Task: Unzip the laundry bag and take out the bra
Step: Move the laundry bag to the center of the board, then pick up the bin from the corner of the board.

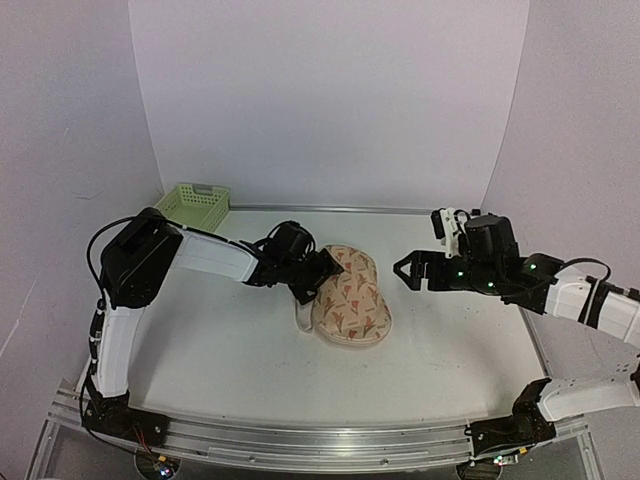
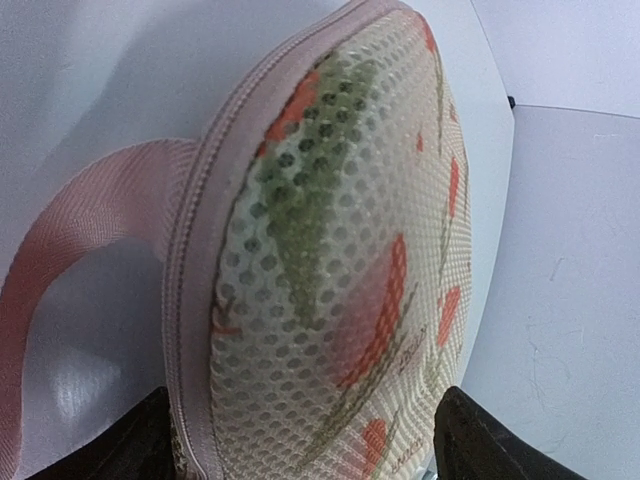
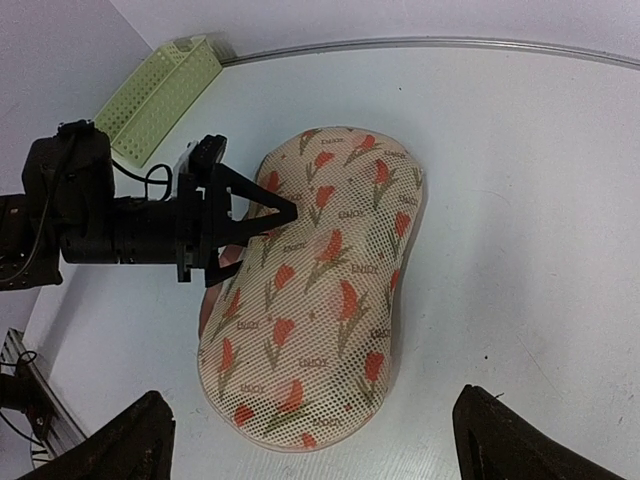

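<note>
The basket's bag-side rim is to the left of my left gripper in the top view. I will next raise that gripper off the bag (image 1: 351, 298) and swing it outward onto that rim.
The laundry bag (image 1: 351, 298) lies flat at the table's middle, cream mesh with red-orange flower print and pink zip trim (image 2: 197, 250). Its pink handle loop (image 2: 55, 265) sticks out on the left side. My left gripper (image 1: 322, 274) is open at the bag's upper left edge; its fingertips (image 2: 135, 448) stand wide apart with the bag's zipped rim between them. My right gripper (image 1: 408, 270) is open and empty, held above the table to the right of the bag; the bag (image 3: 320, 290) shows whole in its view. The bra is hidden.
A light-green lattice basket (image 1: 194, 206) stands at the back left by the wall; it also shows in the right wrist view (image 3: 160, 95). White walls close the back and sides. A metal rail (image 1: 300, 440) runs along the near edge.
</note>
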Motion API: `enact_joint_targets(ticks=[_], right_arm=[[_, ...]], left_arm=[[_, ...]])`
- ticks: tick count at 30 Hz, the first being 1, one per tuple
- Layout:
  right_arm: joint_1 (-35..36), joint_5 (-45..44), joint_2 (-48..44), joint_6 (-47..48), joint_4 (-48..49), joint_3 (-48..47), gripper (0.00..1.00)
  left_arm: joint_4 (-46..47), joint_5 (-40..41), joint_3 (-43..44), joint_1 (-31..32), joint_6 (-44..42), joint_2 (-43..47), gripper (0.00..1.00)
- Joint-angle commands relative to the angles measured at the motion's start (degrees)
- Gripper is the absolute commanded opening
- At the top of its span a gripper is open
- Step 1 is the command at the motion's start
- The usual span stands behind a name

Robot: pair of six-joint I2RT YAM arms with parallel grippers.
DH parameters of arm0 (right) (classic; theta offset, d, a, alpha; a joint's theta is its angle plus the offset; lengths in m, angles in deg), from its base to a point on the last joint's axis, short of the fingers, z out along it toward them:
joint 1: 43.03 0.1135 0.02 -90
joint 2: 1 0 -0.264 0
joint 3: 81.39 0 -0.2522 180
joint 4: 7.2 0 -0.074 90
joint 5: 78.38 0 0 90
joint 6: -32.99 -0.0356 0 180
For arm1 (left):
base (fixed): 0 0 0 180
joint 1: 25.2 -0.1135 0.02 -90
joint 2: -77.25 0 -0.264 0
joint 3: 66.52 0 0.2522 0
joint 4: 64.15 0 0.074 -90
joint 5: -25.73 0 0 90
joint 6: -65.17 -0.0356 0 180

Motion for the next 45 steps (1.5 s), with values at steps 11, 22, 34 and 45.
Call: enact_joint_targets(ticks=[11, 22, 34, 45], right_arm=[[0.4, -1.2, -1.5, 0.8, 0.3, -2.5, 0.98], [0.4, -1.3, 1.0, 2.3, 0.3, -5.6, 0.98], [0.4, -0.7, 3.1, 3.0, 2.1, -6.2, 0.98], [0.4, 0.5, 4.2, 3.5, 2.4, -6.7, 0.98]], left_arm=[[-8.1, 5.4, -0.3, -0.1, -8.3, 12.8, 0.91], [-22.8, 8.2, 1.8, -7.8, -25.6, 24.4, 0.91], [-39.6, 26.7, 15.7, -19.6, -53.8, 24.4, 1.00], [-43.8, 25.4, 21.4, -29.3, -57.4, 14.0, 0.96]])
